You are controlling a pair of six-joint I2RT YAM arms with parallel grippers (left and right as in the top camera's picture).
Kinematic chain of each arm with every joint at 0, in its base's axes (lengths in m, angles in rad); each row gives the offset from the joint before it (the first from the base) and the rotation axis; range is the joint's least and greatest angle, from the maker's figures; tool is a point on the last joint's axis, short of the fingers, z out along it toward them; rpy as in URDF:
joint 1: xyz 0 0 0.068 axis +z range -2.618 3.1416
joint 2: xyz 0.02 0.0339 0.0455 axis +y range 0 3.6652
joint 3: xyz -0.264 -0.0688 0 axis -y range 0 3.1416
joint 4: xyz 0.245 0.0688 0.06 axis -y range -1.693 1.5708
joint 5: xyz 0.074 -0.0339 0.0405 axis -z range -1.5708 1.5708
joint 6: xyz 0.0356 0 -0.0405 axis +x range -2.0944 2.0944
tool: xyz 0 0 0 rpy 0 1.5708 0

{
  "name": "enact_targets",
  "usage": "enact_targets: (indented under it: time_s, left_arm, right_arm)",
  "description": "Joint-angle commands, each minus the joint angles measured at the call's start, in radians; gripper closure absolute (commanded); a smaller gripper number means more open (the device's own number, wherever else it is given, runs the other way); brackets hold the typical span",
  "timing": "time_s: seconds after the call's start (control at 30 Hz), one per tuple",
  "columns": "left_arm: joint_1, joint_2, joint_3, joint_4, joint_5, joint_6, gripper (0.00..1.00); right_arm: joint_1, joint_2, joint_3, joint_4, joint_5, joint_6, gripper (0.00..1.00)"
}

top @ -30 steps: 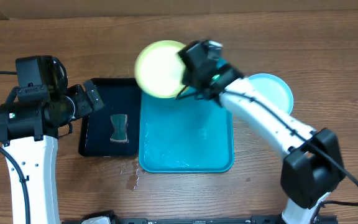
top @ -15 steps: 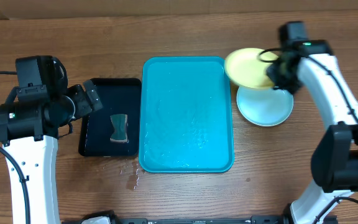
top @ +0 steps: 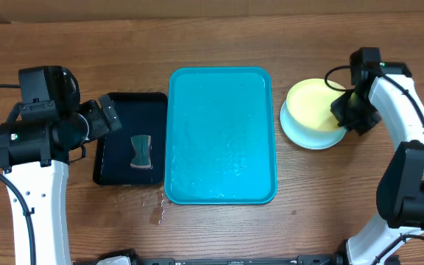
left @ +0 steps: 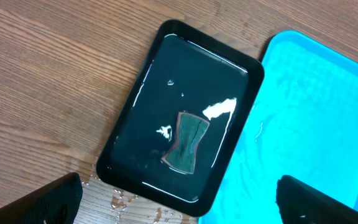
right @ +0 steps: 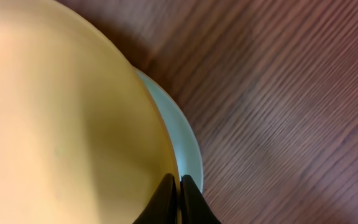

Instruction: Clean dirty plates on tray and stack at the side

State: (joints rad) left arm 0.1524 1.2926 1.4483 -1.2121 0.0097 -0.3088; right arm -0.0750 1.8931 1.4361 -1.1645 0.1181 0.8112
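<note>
The right gripper moves back and down next. It lays the yellow plate over the light blue plate and releases it, since the light blue plate's near side shows uncovered.
The turquoise tray (top: 221,132) lies in the middle of the table with no plates on it, only a wet sheen. To its right a pale yellow plate (top: 311,104) sits low over a light blue plate (top: 308,141), covering most of it. My right gripper (top: 348,110) is shut on the yellow plate's right rim. In the right wrist view its fingertips (right: 179,199) pinch that rim, with the yellow plate (right: 61,124) to the left and a crescent of the blue plate (right: 182,134) showing under it. My left gripper (left: 179,205) hangs open above the black tray (left: 160,93), holding nothing.
The black tray (top: 131,147) lies just left of the turquoise tray and holds water and a dark sponge (left: 187,142). Water drops mark the wood at its near corner (left: 129,199). Bare wooden table surrounds both trays.
My right gripper has carried the yellow plate from the tray's far edge rightward and lowered it over the blue plate. The left arm has not moved.
</note>
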Motion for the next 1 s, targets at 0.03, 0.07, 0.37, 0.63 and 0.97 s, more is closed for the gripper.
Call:
enact_targets:
  time_s: [0.03, 0.07, 0.37, 0.63, 0.97]
  left_arm:
    - [0.005, 0.003, 0.013, 0.001, -0.013, -0.010, 0.00]
    - [0.005, 0.003, 0.013, 0.001, -0.013, -0.010, 0.00]
    - [0.005, 0.003, 0.013, 0.001, -0.013, -0.010, 0.00]
    - [0.005, 0.003, 0.013, 0.001, -0.013, -0.010, 0.00]
    - [0.005, 0.003, 0.013, 0.001, -0.013, -0.010, 0.00]
  right_arm:
    - [0.005, -0.040, -0.069, 0.019, 0.003, 0.000, 0.96]
    - [0.005, -0.040, -0.076, 0.026, 0.003, 0.000, 0.96]
    - [0.008, -0.040, -0.096, 0.013, -0.002, 0.000, 0.96]
    - [0.008, -0.040, -0.096, 0.001, -0.061, -0.066, 0.13]
    - [0.008, -0.040, -0.096, 0.023, -0.241, -0.402, 0.00]
